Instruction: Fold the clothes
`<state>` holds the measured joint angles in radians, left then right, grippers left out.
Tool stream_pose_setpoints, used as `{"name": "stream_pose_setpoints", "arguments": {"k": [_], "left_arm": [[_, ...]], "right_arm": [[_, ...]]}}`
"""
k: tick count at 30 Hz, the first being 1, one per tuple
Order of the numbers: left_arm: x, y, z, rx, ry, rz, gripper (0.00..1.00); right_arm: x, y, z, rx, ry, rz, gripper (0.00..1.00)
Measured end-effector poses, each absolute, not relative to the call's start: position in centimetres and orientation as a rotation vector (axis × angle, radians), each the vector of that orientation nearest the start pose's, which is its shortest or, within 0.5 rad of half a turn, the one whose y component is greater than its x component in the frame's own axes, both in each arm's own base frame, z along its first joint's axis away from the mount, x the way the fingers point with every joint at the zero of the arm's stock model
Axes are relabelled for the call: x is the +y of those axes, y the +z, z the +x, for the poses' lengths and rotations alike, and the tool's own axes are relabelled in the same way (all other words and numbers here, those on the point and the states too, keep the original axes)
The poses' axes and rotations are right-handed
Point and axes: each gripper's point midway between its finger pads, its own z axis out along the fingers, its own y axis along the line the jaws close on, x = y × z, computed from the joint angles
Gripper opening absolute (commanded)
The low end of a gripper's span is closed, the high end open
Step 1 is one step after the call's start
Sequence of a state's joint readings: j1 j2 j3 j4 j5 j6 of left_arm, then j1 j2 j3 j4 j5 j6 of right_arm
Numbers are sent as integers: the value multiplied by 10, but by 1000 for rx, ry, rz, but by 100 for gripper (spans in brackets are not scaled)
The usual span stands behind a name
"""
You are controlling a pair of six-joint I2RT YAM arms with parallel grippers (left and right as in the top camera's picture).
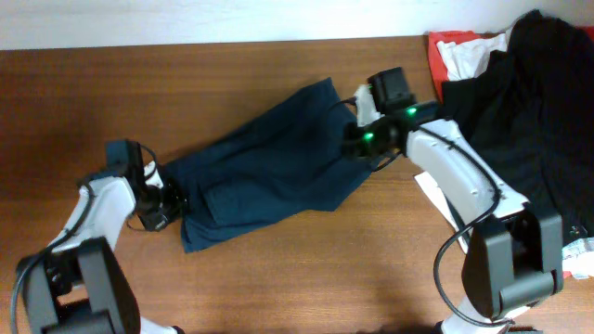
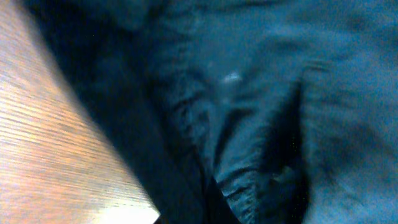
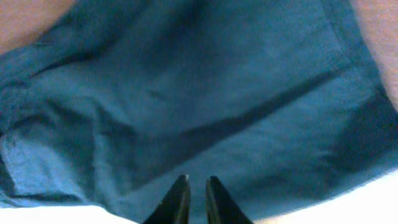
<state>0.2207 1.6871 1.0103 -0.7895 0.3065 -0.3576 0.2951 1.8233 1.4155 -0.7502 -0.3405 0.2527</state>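
Observation:
The shorts' far edge (image 1: 243,136) is to my left gripper's right in the overhead view, so my gripper will next lift, carry the bunched end to the right and release it.
The dark navy shorts (image 1: 269,162) lie stretched diagonally across the middle of the table. My left gripper (image 1: 170,206) is at their lower left end. The left wrist view is filled with bunched navy fabric (image 2: 249,93), which hides the fingers. My right gripper (image 1: 357,141) is at the shorts' upper right end. In the right wrist view its fingers (image 3: 197,180) are nearly together, tips empty above the navy cloth (image 3: 186,81) near its edge.
A pile of other clothes sits at the back right: a black garment (image 1: 529,102), a white one (image 1: 473,56) and an orange-red one (image 1: 445,42). A white sheet (image 1: 434,197) lies under my right arm. The wooden table (image 1: 278,278) shows in front.

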Motion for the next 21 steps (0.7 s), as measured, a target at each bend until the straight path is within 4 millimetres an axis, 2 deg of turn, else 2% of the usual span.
{"name": "stream_pose_setpoints", "arguments": {"k": [2,3,4,5,6,8,10,11,12,15,16,17,18,20,21], "left_arm": [[20,96,328,2843,-464,-755,0],[21,118,333,2812,-462,-731,0],[19,145,335,2779,-464,-706,1],[15,161,334,2761,-465,-678,1],[6,166,330,2781,-481,-656,0],[-14,172,330,2790,-532,-580,0],[-26,180,330,2773,-558,-535,1],[-31,183,329,2767,-569,-514,1],[-32,184,330,2761,-574,-507,0],[-28,189,337,2733,-545,-501,1],[-25,192,340,2722,-517,-496,1],[-21,194,341,2716,-488,-489,1],[-20,193,341,2718,-472,-486,1],[-17,192,341,2718,-447,-481,1],[-17,192,341,2720,-446,-480,1]], "right_arm": [[222,108,384,2744,661,-300,12],[242,101,379,2738,690,-362,12],[282,80,366,2742,754,-482,13],[311,62,354,2737,812,-572,13],[348,46,341,2699,873,-672,13],[390,18,306,2698,975,-810,13],[425,10,275,2643,1132,-939,14],[434,12,263,2631,1173,-975,16],[435,13,261,2630,1187,-982,19],[411,10,267,2759,1156,-913,25],[367,12,287,2915,1070,-766,25],[343,20,302,2955,1019,-689,25],[314,28,312,3009,942,-614,25],[240,46,328,3119,714,-422,24],[209,42,330,3177,571,-359,24]]}}
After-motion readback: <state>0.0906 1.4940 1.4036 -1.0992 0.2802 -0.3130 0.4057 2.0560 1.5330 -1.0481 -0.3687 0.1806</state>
